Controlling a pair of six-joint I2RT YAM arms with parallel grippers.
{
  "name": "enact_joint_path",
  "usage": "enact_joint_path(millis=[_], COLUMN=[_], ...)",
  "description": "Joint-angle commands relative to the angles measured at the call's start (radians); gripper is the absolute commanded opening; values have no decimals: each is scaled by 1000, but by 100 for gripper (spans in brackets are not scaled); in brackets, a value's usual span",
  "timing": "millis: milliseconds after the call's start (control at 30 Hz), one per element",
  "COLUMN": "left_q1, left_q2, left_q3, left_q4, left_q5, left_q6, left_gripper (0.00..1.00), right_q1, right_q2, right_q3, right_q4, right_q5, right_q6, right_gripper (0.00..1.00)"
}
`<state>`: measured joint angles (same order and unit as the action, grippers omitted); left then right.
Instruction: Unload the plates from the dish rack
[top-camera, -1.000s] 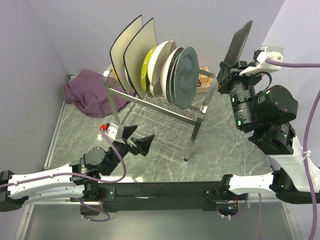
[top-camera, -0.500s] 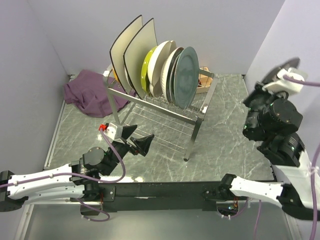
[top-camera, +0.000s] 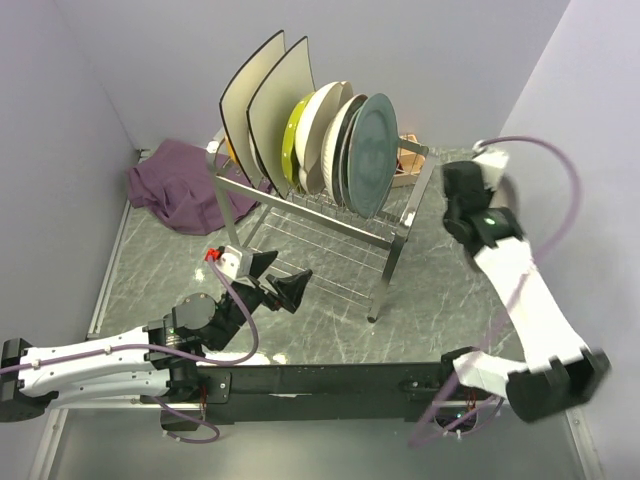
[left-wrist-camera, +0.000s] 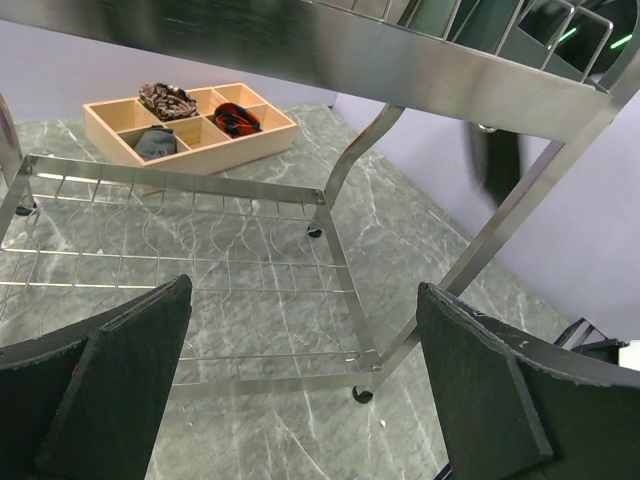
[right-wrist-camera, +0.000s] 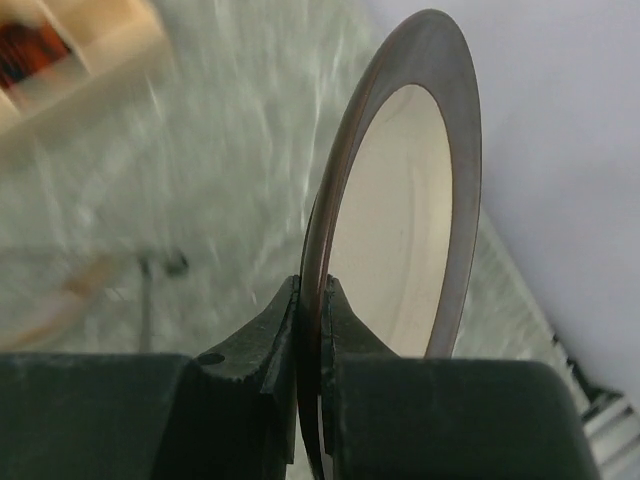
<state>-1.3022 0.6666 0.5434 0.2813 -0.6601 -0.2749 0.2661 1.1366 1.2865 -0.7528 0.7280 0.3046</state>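
Observation:
My right gripper lowers the upright brown-rimmed plate outward next onto the marble (top-camera: 460, 270) between the dish rack (top-camera: 395, 235) and the wall, since that marble is bare.
The silver dish rack (top-camera: 395, 235) stands mid-table and holds two large cream square plates (top-camera: 250, 95), a yellow-green one (top-camera: 294, 135), a cream one (top-camera: 322, 130) and a teal-grey one (top-camera: 370, 150), all on edge. My right gripper (right-wrist-camera: 310, 290) is shut on the rim of a brown-rimmed plate (right-wrist-camera: 400, 220) with a cream face, held upright. In the top view my right arm (top-camera: 475, 215) reaches out right of the rack and is blurred. My left gripper (top-camera: 278, 280) is open and empty, low in front of the rack; its wrist view (left-wrist-camera: 300, 370) looks under the rack's tube (left-wrist-camera: 400, 60).
A wooden compartment box (left-wrist-camera: 190, 125) with small items lies behind the rack. A purple cloth (top-camera: 170, 185) lies at the back left. Lilac walls close in on the left, back and right. The rack's lower wire shelf (left-wrist-camera: 200, 260) sits just above the marble table.
My right arm has swung down and away from the camera with the plate, from high at the right to low beside the rack's right end. The left arm has barely moved.

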Motion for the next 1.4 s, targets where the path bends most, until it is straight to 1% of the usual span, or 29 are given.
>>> enact_joint_path(millis=[0, 33, 67, 100, 167, 200, 233, 300, 567, 600, 733, 867, 1033, 1167, 1367], left_q1=[-5, -5, -5, -5, -5, -5, -5, -5, -5, -5, -5, -5, -5, -5, -5], left_q2=[2, 8, 13, 17, 27, 28, 31, 33, 36, 36, 34, 30, 27, 31, 28], left_q3=[1, -2, -5, -10, -17, -19, -20, -17, -17, -17, -17, -19, -20, -17, -11], left_q4=[62, 68, 76, 81, 91, 96, 96, 91, 93, 93, 93, 93, 93, 88, 79], left_q5=[-9, -19, -45, -55, -68, -64, -61, -43, -35, -36, -38, -49, -55, -62, -55], left_q6=[13, 16, 14, 14, 8, 6, 3, -3, -7, -6, -4, 2, 8, 13, 9], left_gripper=[99, 99, 99, 99, 100, 99, 99, 99, 99, 99, 99, 99, 99, 99, 99], right_q1=[-47, -57, -86, -105, -171, -183, -194, -211, -261, -287, -310, -335, -335, -335, -337], right_q2=[70, 119, 147, 210, 279, 348, 380, 438, 463, 469, 529, 603, 684, 793, 957], right_q3=[-76, -84, -84, -64, -3, 20, 42, 63, 4, -3, 11, 83, 180, 266, 433], right_q4=[102, 146, 159, 159, 136, 124, 92, 95, 205, 228, 233, 250, 271, 279, 205], right_q5=[-27, -44, -45, -42, -79, -91, -84, -93, -222, -229, -202, -251, -309, -334, -332], right_q6=[28, 21, 8, 7, 13, 13, 16, 19, 56, 53, 57, 77, 94, 103, 117], right_gripper=[0, 0, 0, 0, 0, 0, 0, 0, 0, 0, 0, 0, 0, 0, 0])
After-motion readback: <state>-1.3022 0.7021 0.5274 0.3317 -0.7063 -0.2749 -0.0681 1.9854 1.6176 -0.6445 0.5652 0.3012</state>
